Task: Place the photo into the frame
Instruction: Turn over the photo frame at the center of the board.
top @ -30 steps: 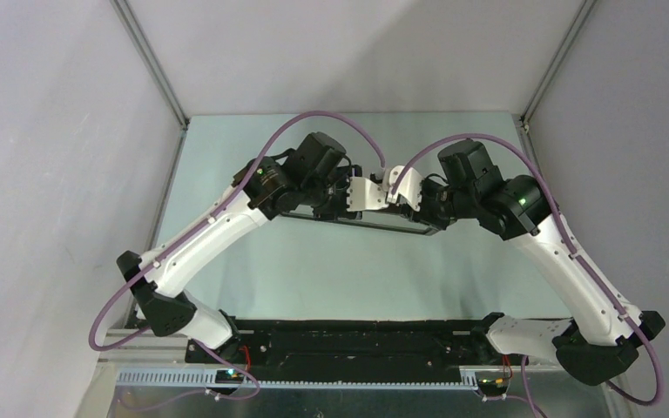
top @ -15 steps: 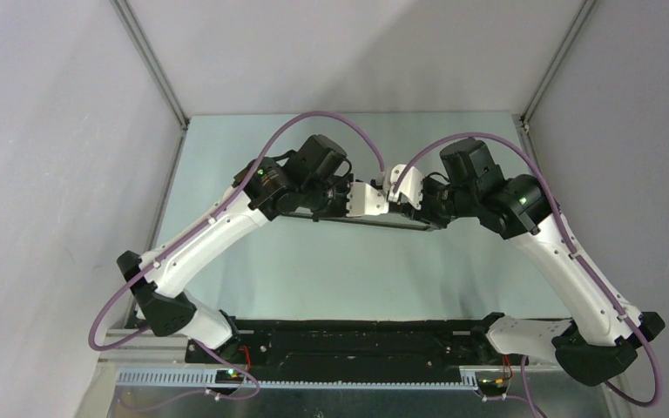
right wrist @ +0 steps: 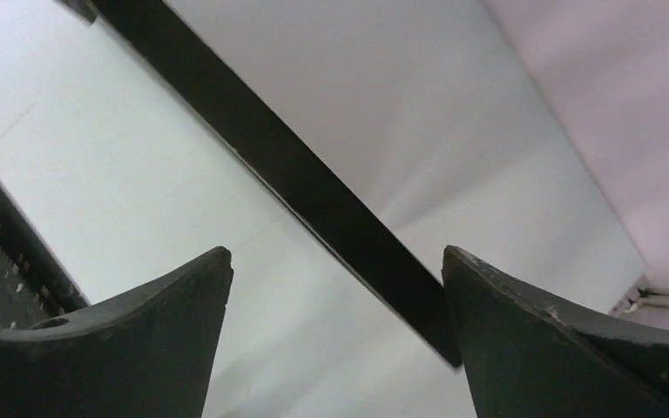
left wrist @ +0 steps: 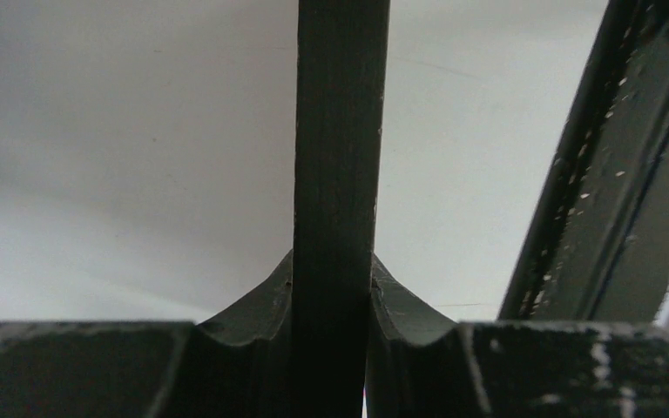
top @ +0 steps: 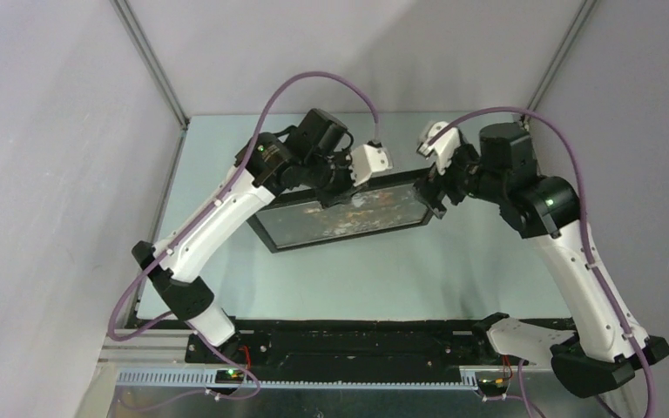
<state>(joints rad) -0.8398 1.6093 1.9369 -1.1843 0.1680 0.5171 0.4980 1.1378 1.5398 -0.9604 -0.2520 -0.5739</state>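
My left gripper swings to the left in the top view next. It then lowers the tilted frame flat onto the open tabletop below it and releases the frame's edge.
The black frame point(top: 272, 235) hangs tilted in the air over the middle of the table, its front turned up to the top camera. Behind its pane shows the photo point(top: 348, 212), dark with orange-yellow leaves. My left gripper point(top: 335, 180) is shut on the frame's far long edge. In the left wrist view that black edge point(left wrist: 338, 131) stands straight up between the two fingers of the left gripper point(left wrist: 331, 292). My right gripper point(top: 435, 193) is open at the frame's right end. In the right wrist view the frame's edge point(right wrist: 296, 174) runs slantwise through the right gripper point(right wrist: 335, 287), ending close beside the right finger point(right wrist: 540, 348).
The pale green table point(top: 357, 279) is walled by grey panels on three sides. The black base rail point(top: 348, 344) with both arm mounts spans the near edge. Purple cables point(top: 314, 83) arch above both wrists.
The frame stood nearly on edge, held near the middle and at the right end. It now tilts face up with the photo showing. My right gripper has opened, let go and drawn back to the right.
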